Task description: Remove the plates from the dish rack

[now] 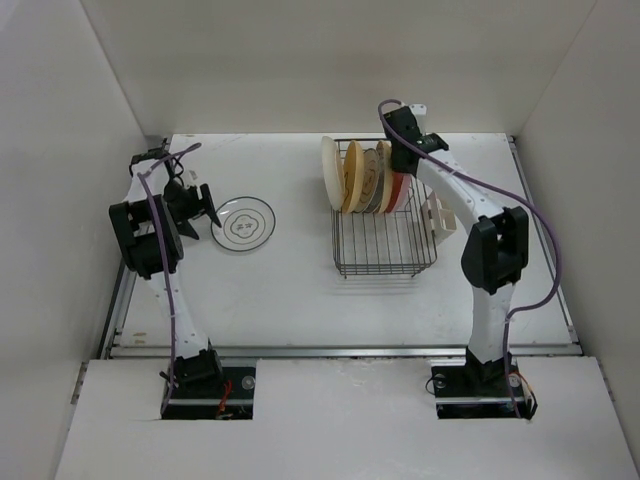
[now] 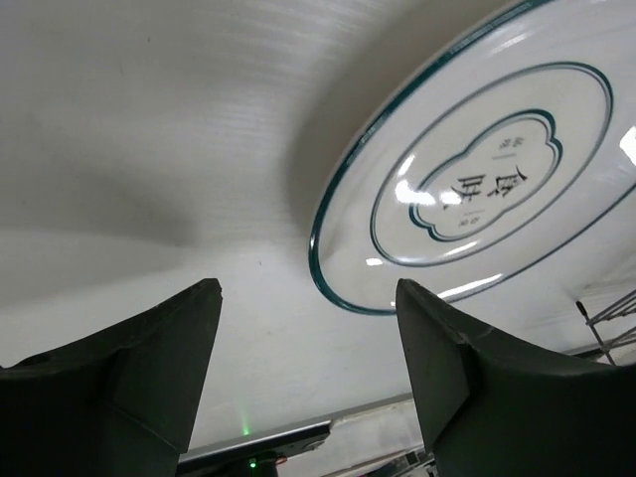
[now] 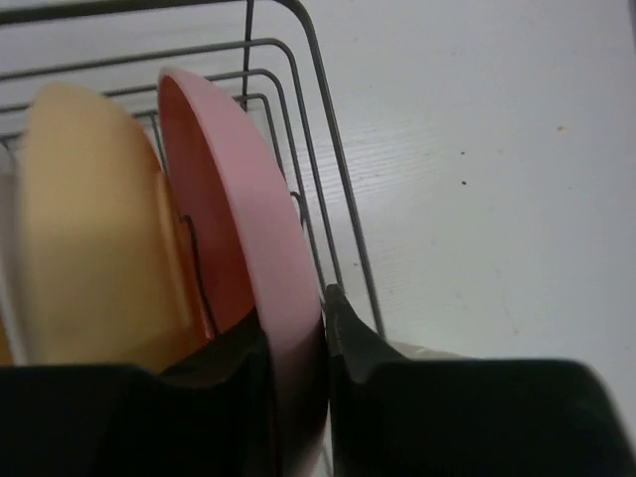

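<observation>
The robot's right gripper will next move up, to the left in the top view and down to release the pink plate on the bare tabletop beside the white plate.
The dark wire dish rack stands right of centre and holds several plates on edge: a cream plate, a yellow-orange plate and a pink plate. My right gripper is shut on the rim of the pink plate, one finger on each face; a cream plate stands beside it. A white plate with dark rings lies flat on the table. My left gripper is open and empty just left of that plate.
A cream slotted cup holder hangs on the rack's right side. White walls enclose the table on the left, back and right. A metal rail runs along the table's near edge.
</observation>
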Tool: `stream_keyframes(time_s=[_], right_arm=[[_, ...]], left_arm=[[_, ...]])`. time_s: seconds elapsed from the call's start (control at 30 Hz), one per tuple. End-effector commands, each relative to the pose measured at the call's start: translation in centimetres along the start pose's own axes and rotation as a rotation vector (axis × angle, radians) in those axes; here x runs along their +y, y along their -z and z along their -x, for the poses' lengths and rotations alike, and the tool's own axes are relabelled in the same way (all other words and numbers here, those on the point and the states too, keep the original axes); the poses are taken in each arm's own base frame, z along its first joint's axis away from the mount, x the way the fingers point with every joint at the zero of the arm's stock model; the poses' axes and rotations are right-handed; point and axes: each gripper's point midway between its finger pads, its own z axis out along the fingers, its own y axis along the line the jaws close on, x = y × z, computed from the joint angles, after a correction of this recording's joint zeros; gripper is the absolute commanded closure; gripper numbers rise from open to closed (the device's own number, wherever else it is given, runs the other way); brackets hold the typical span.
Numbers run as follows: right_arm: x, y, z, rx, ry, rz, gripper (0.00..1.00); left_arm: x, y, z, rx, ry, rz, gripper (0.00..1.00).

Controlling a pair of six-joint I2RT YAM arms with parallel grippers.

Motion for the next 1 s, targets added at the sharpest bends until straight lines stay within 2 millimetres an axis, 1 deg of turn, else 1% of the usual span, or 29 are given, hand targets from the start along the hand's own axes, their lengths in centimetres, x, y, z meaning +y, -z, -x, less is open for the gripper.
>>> stream_keyframes(time_s=[0.0,0.07,0.1,0.13,0.17,0.2,0.23,0.27,0.3,0.33,0.37,0.4,0.47,0.5,0.6,0.63,0.73,0.77,0.8,0.9,0.93,0.97], right_arm=[[-1.0,0.3,0.9,-0.027,-0.006,-0.044,0.82],[-1.3,0.3,0.8,-0.024,-0.001,-0.06,0.96],[-1.8,0.7,1.3,-0.041,-0.007,-0.078,1.0],[-2.2,1.3,2.1,-0.063,-0.009,-0.087,1.0],[-2.6,1.3,2.0,-0.06,0.006,-0.107,1.0],[-2.7,2.3,3.0,-0.09,-0.005,-0.112,1.0],[-3.1,3.2,3.6,-0.117,0.002,-0.14,1.0],[-3.5,3.4,4.1,-0.133,-0.004,-0.164,1.0],[-3.7,4.3,4.6,-0.155,0.005,-0.177,1.0],[-4.2,4.4,4.7,-0.165,0.003,-0.207,1.0],[-5.0,5.5,5.5,-0.194,0.005,-0.249,1.0],[-5.5,5.9,5.9,-0.209,-0.003,-0.271,1.0],[-6.8,6.9,7.1,-0.242,-0.002,-0.332,1.0],[-7.0,7.2,7.5,-0.25,0.0,-0.344,1.0],[-7.7,7.8,8.2,-0.267,0.011,-0.375,1.0],[-7.8,8.0,8.7,-0.282,0.004,-0.382,1.0],[-9.1,8.6,8.9,-0.295,0.019,-0.458,1.0],[-9.0,8.9,8.9,-0.298,0.036,-0.47,1.0],[-9.5,9.2,9.0,-0.306,0.033,-0.503,1.0],[-10.7,10.5,9.7,-0.333,0.014,-0.55,1.0],[-11.1,10.8,9.9,-0.342,0.015,-0.583,1.0],[-11.5,11.3,10.1,-0.35,0.006,-0.596,1.0]], left_arm=[[-1.6,5.8,0.1,-0.115,-0.051,0.008,0.32],[-1.9,6.7,-0.1,-0.129,-0.056,0.007,0.32],[-2.1,7.5,-0.1,-0.152,-0.063,0.015,0.32],[-2.1,7.6,-0.5,-0.143,-0.06,0.015,0.32],[-1.9,7.9,-0.5,-0.153,-0.062,0.03,0.32],[-1.6,7.9,-0.7,-0.145,-0.058,0.046,0.32],[-1.7,8.4,-0.7,-0.159,-0.062,0.054,0.32],[-1.7,8.7,-1.0,-0.159,-0.062,0.054,0.32],[-1.5,8.7,-0.9,-0.16,-0.06,0.069,0.32],[-1.3,8.7,-0.9,-0.161,-0.06,0.079,0.32],[-1.3,8.7,-1.2,-0.151,-0.057,0.079,0.32],[-1.3,8.8,-1.4,-0.142,-0.054,0.08,0.32],[-1.6,8.9,-1.2,-0.15,-0.057,0.069,0.32],[-1.6,9.0,-1.5,-0.141,-0.055,0.069,0.32],[-1.6,9.5,-1.3,-0.161,-0.051,0.078,0.32],[-1.6,9.5,-1.3,-0.161,-0.051,0.078,0.32],[-1.7,9.8,-1.3,-0.16,-0.05,0.078,0.32],[-1.7,9.8,-1.6,-0.151,-0.047,0.078,0.32],[-1.9,10.4,-1.4,-0.17,-0.053,0.077,0.32],[-1.6,10.8,-1.4,-0.182,-0.064,0.099,0.32],[-1.8,11.3,-1.3,-0.201,-0.069,0.098,0.32],[-1.8,11.3,-1.5,-0.191,-0.066,0.098,0.32]])
